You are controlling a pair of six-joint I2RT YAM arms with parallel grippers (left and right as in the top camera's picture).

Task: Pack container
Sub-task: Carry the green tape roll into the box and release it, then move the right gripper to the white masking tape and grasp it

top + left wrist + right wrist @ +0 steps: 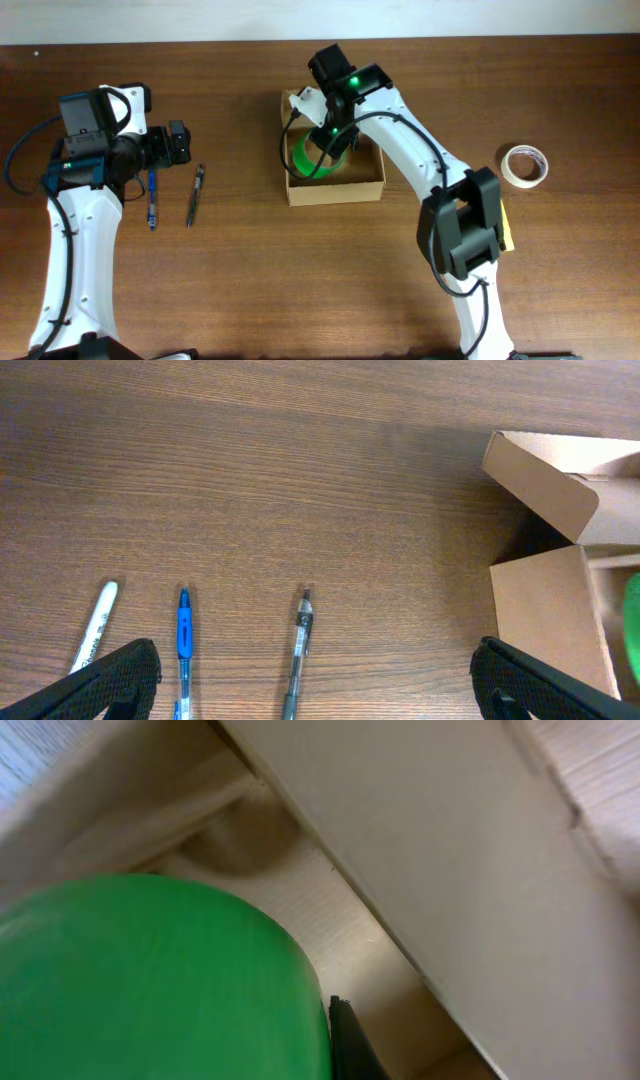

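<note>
Next, my right gripper carries the green tape roll down toward the box's near corner on the pens' side.
The container is a tan cardboard box (372,186) at mid table, with its flap lid (298,101) open at the back left. My right gripper (336,136) reaches down into it and is shut on a green tape roll (315,160), which is tilted inside the box. In the right wrist view the green roll (150,980) fills the lower left, one black finger (348,1045) lies against it, and the box wall (450,850) is close behind. My left gripper (320,695) is open and empty above the pens, left of the box (550,620).
A blue pen (152,196) and a black pen (195,196) lie left of the box. A white marker (95,625) lies beside them. A beige masking tape roll (525,165) sits at the far right.
</note>
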